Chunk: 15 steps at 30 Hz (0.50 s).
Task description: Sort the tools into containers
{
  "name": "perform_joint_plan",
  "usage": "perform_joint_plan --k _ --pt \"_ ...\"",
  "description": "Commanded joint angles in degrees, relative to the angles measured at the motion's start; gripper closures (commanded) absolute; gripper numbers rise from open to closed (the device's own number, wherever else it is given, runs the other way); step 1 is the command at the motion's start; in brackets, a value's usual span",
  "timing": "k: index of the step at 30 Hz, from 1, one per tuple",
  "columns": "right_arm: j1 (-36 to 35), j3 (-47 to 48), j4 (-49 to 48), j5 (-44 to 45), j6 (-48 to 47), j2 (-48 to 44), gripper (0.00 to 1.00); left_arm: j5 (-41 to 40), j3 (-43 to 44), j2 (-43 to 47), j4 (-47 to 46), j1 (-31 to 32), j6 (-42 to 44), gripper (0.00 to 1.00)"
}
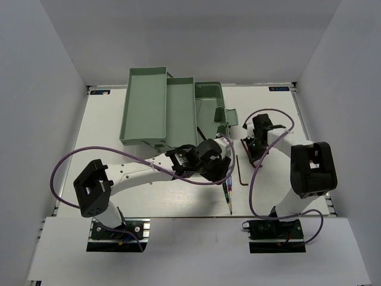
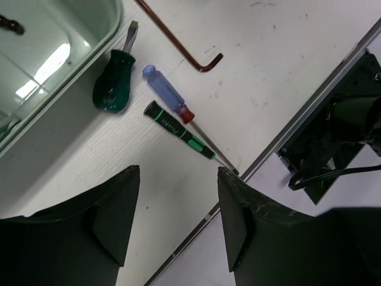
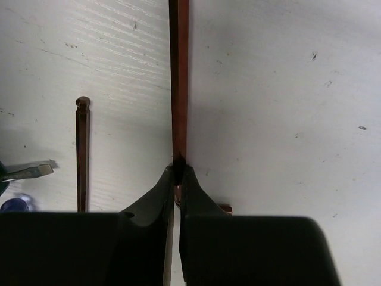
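I need to move my left gripper down and to the right in the top view next, onto the second hex key's body (image 1: 239, 171). The hex key is still outside the toolbox (image 1: 169, 110).
My right gripper (image 3: 178, 168) is shut on a dark reddish hex key (image 3: 178, 77), low over the white table; in the top view it (image 1: 255, 149) is right of the toolbox. A second hex key (image 3: 82, 155) lies parallel to its left (image 1: 240, 171). My left gripper (image 2: 178, 179) is open and empty above the table edge, near the two slim screwdrivers: purple-handled (image 2: 168, 94) and dark green-handled (image 2: 178, 131). The stubby green screwdriver (image 2: 113, 80) lies against the mint-green toolbox (image 2: 65, 74). The toolbox (image 1: 169, 110) stands open with its trays folded out.
A small dark piece (image 2: 10, 24) lies inside the toolbox base; I cannot tell what it is. The table's front edge strip (image 2: 286, 128) and the right arm's base mount (image 2: 333, 137) are just beyond the screwdriver tips. White walls enclose the table.
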<state>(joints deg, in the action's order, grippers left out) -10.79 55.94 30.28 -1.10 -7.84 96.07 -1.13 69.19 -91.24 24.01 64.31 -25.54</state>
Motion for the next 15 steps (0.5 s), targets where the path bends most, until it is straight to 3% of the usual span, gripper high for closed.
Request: perform_joint_plan --k 1,5,8,11,15 --pt "0.6 -3.3 -1.0 4.3 0.3 0.8 1.0 -0.7 3.7 -1.7 -0.1 1.0 0.4 0.35" --pt "3.2 -0.5 3.6 1.9 -2.1 -8.9 1.0 0.4 7.4 -6.0 -0.1 2.3 1.7 0.35" --pt "4.4 9.7 6.6 -9.8 -5.7 -16.9 1.0 1.6 8.2 -7.8 -1.4 2.8 2.3 0.35" --pt "4.0 15.8 9.8 -18.0 -6.0 -18.1 1.0 2.2 7.6 -7.8 -3.0 3.4 2.3 0.35" --pt "2.5 24.6 10.3 -35.8 -0.4 -12.6 1.0 2.2 7.1 -7.8 -4.9 3.4 2.3 0.36"
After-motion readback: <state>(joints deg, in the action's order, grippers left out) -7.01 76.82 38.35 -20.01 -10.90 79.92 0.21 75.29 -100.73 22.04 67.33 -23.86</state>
